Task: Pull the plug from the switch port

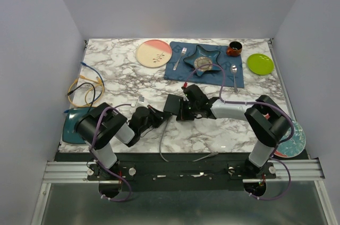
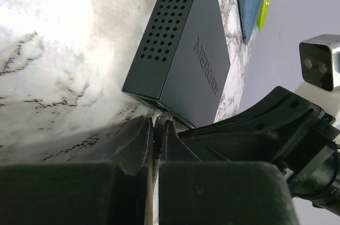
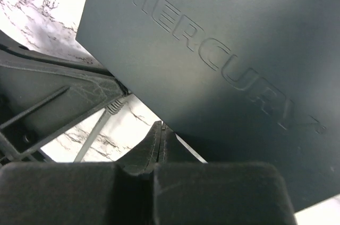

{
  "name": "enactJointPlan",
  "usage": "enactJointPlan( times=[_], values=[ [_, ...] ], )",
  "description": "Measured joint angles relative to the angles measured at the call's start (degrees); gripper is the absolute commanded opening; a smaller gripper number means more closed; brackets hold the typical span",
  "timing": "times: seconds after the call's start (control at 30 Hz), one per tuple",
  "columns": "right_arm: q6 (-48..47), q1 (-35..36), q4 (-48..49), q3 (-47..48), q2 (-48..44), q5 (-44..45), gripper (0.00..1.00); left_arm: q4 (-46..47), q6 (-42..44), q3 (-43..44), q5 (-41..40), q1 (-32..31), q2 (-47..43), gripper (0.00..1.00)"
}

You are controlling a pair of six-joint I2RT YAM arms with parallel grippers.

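The marble (image 1: pixel 113 53) beside the pink plate has a clear spot. My left gripper will next carry the plug up, outward and to the left in the top view, and let it drop from above onto that spot.
The switch (image 1: pixel 172 104) is a flat matte-black box on the marble table, mid-front. In the left wrist view the switch (image 2: pixel 196 55) shows its vented side and embossed lettering. My left gripper (image 1: pixel 154 117) is at its near-left edge. It is shut (image 2: pixel 158 132) on the plug (image 2: pixel 166 114) and its pale grey cable (image 2: pixel 155 182), right at the port. My right gripper (image 1: pixel 185 109) lies on the switch's right side. Its fingers are shut (image 3: pixel 161 128), with the tips against the edge of the switch (image 3: pixel 212 49) and nothing between them. The cable (image 1: pixel 161 142) trails toward the front edge.
A dark blue placemat (image 1: pixel 178 71) at the back holds a star dish (image 1: pixel 203 58), a fork (image 1: pixel 180 57) and a spoon (image 1: pixel 234 73). A pink plate (image 1: pixel 153 53), a cup (image 1: pixel 234 49) and a green plate (image 1: pixel 260 64) are near it. Loose cables (image 1: pixel 85 86) lie left, a teal plate (image 1: pixel 71 126) front left and a patterned plate (image 1: pixel 294 142) front right.
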Motion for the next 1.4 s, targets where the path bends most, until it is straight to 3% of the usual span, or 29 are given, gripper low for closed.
enactJointPlan(
  times=[0.47, 0.83, 0.97, 1.07, 1.17, 1.4],
  values=[
    [1.1, 1.0, -3.8, 7.9, 4.0, 1.3, 0.01, 2.2, 1.2, -3.4, 0.4, -0.3, -0.9, 0.00],
    [1.7, 0.5, -3.3, 8.6, 5.8, 5.6, 0.01, 4.0, 1.6, -7.4, 0.7, -2.0, -3.5, 0.00],
    [1.4, 0.4, -3.8, 5.8, 0.1, 7.0, 0.11, -7.6, 5.1, -6.6, 0.2, -2.1, -13.0, 0.00],
    [0.5, 0.4, -4.3, 4.8, -7.4, 8.6, 0.20, -21.4, 9.4, -2.2, -1.3, -2.4, -23.3, 0.00],
    [-0.7, 0.3, -4.5, 4.7, -14.8, 10.1, 0.22, -34.6, 14.7, 5.1, -3.8, -2.6, -32.0, 0.00],
    [-2.1, 0.2, -5.6, 2.7, -26.1, 12.0, 0.22, -56.3, 24.1, 19.6, -11.1, -2.6, -42.8, 0.00]
  ],
)
